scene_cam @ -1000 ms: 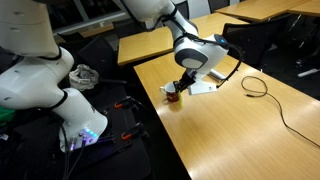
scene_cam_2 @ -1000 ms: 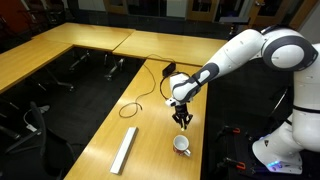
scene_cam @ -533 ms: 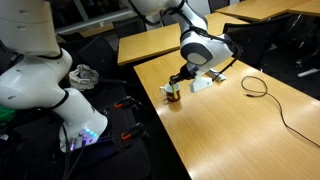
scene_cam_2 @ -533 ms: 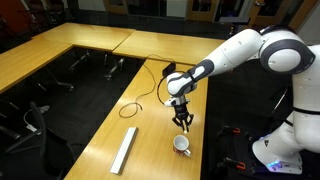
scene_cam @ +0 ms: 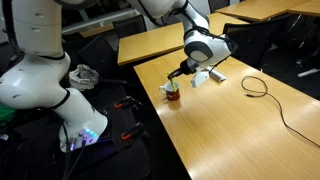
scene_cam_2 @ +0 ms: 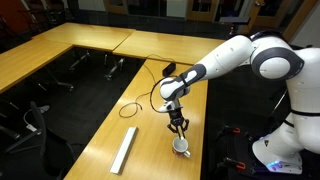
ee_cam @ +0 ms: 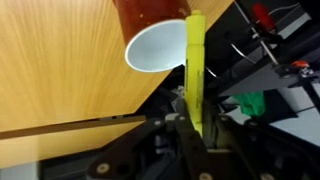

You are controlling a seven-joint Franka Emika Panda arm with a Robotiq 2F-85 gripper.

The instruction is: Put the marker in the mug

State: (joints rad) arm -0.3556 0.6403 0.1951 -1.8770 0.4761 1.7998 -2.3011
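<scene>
The gripper shifts to the left in the wrist view next, over the mug's opening (scene_cam: 171, 87) (ee_cam: 157, 47), because the yellow marker's tip is beside the mug's white rim.
My gripper (ee_cam: 192, 120) is shut on the yellow marker (ee_cam: 195, 62), which sticks out from between the fingers. In the wrist view the marker's tip lies beside the white rim of the mug (ee_cam: 155, 42), whose red body points toward the top edge. In both exterior views the gripper (scene_cam_2: 178, 126) (scene_cam: 178, 75) hangs just above the mug (scene_cam_2: 182, 146) (scene_cam: 173, 94), which stands near the table's edge. The marker is small there, pointing down from the fingers toward the mug.
A flat grey bar (scene_cam_2: 124, 150) lies on the wooden table (scene_cam_2: 150, 135) near the mug. A thin black looped cable (scene_cam_2: 131, 109) (scene_cam: 255, 87) lies farther along the table. The table edge drops to a dark floor beside the mug.
The gripper with the marker has moved along the table toward the mug and now hangs just above it. The mug has not moved.
</scene>
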